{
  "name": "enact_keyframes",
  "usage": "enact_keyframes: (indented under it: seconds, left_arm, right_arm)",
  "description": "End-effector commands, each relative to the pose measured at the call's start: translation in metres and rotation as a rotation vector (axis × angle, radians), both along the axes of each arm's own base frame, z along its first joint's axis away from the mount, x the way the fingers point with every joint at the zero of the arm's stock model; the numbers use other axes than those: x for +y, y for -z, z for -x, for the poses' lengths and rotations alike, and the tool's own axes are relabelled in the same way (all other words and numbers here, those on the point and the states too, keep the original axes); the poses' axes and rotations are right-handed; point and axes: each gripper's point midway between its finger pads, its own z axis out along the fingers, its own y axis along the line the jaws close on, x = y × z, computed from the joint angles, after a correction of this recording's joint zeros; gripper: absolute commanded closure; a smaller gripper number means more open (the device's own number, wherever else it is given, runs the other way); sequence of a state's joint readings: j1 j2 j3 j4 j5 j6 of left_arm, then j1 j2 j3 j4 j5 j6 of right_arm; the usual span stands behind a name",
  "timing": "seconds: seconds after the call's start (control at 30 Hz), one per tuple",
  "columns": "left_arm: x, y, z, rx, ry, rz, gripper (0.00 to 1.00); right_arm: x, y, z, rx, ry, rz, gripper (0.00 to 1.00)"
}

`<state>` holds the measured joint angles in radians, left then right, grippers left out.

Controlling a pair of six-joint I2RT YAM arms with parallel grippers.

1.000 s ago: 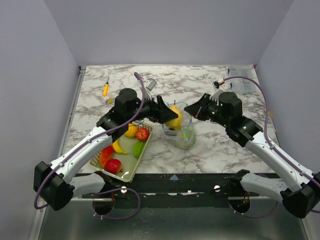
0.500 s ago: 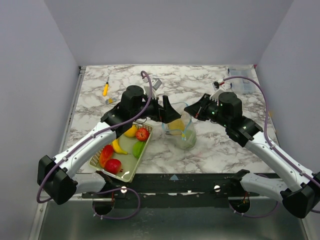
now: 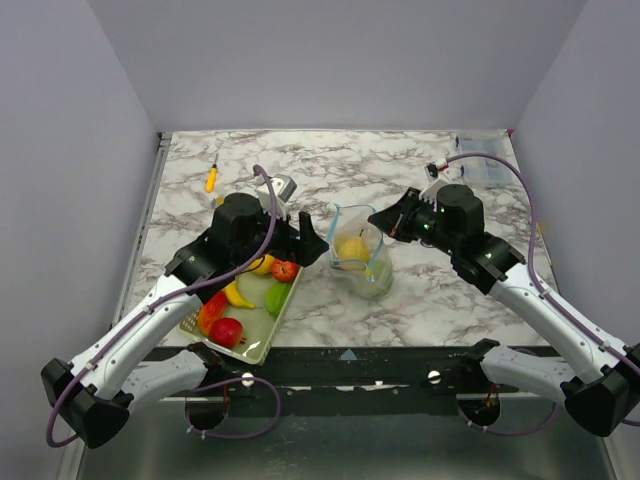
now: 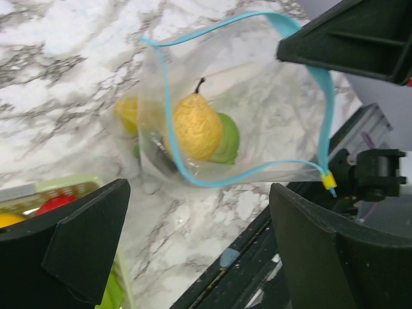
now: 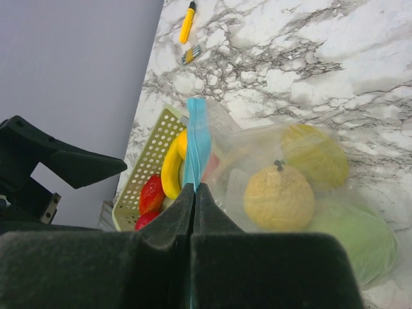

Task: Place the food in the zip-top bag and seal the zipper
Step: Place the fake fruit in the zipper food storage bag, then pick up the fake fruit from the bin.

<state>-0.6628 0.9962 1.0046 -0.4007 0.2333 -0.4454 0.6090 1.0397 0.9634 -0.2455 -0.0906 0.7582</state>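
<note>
My left gripper tips down and lowers away from the bag (image 3: 362, 262) next, onto the small red fruit (image 3: 285, 271), since it lies below at the basket's far end.
The clear zip-top bag (image 3: 362, 262) stands open at mid-table with its light-blue zipper (image 4: 165, 96) spread wide. Inside it lie a yellow pear (image 4: 193, 125), a green fruit (image 4: 227, 138) and another yellow fruit (image 5: 315, 154). My right gripper (image 3: 385, 220) is shut on the zipper (image 5: 197, 138) at the bag's right rim and holds it up. My left gripper (image 3: 306, 240) is open and empty, just left of the bag and above the basket's far end. More food lies in the basket: a tomato (image 3: 284, 270), a banana (image 3: 238, 294) and a red apple (image 3: 226, 331).
The pale green mesh basket (image 3: 258, 352) sits at the front left by the table's edge. A yellow-handled tool (image 3: 211, 178) lies at the back left with a small fork (image 5: 191, 55) near it. A clear box (image 3: 480, 165) stands at the back right.
My left gripper carried the pear over the bag, let it go inside, and drew back left toward the basket with its jaws open. The right gripper has kept its hold.
</note>
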Motion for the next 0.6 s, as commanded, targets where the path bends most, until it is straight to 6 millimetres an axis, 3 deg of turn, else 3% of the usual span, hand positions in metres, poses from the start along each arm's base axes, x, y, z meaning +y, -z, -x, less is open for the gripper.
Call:
enact_keyframes:
  seconds: [0.0,0.2,0.37,0.57]
  left_arm:
    - [0.061,0.047,-0.009,-0.005,-0.219,-0.23,0.07]
    - [0.093,0.096,-0.011,0.128,-0.391,-0.262,0.04]
    - [0.085,0.118,-0.016,0.316,-0.381,-0.036,0.1]
    - [0.081,0.135,-0.033,0.385,-0.401,-0.027,0.15]
  right_arm:
    - [0.002,-0.001,-0.002,-0.016,0.0,-0.01,0.99]
    - [0.003,0.001,-0.001,-0.012,0.0,-0.018,0.99]
    - [0.002,0.003,0.0,-0.007,0.002,-0.015,0.99]
    - [-0.001,0.002,0.0,-0.012,0.012,-0.008,0.99]
